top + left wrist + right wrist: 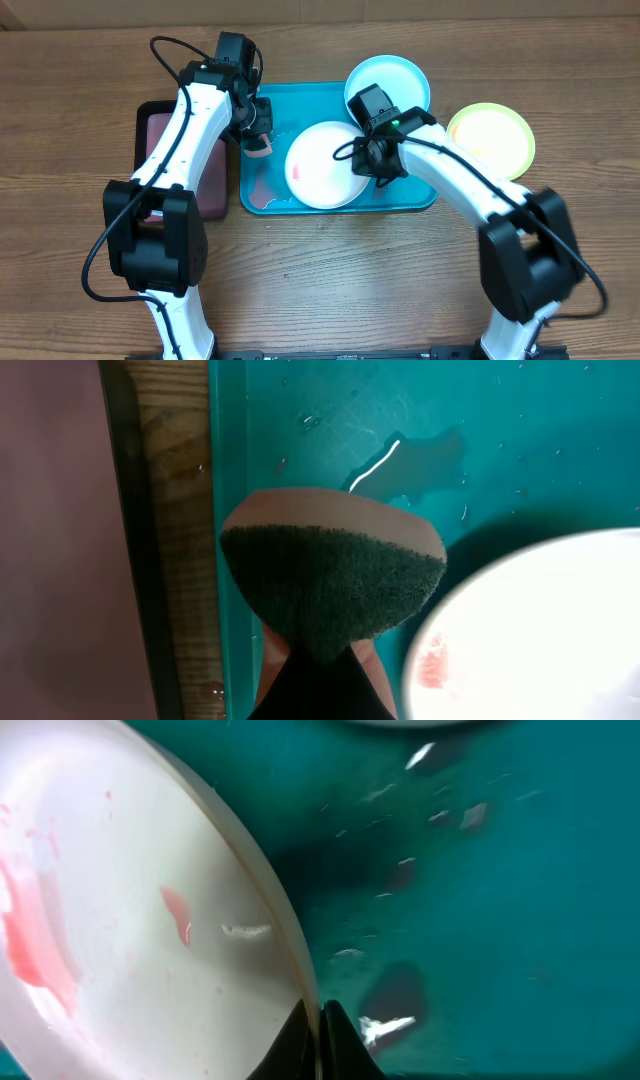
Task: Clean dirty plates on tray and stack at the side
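Observation:
My right gripper is going to lift over the tray's edge next, then go down and release the white plate (322, 165) onto the yellow-green plate (492, 140), as that plate lies uncovered beside the tray.
The white plate (322, 165) is held tilted above the teal tray (262, 185), with red smears near its left side (40, 950). My right gripper (375, 165) is shut on the white plate's right rim (290, 950). My left gripper (258, 135) is shut on a sponge (330, 575) with a dark green scrub face and pinkish back, held over the wet tray floor (520, 440) just left of the white plate (540, 630). The light blue plate (395, 82) rests on the tray's far right corner. The yellow-green plate (492, 140) lies on the table to the right of the tray.
A smaller black-rimmed tray with pinkish inside (160, 135) sits left of the teal tray, partly under my left arm. Water puddles lie on the teal tray floor (420, 460). Bare wooden table (330, 280) spreads in front.

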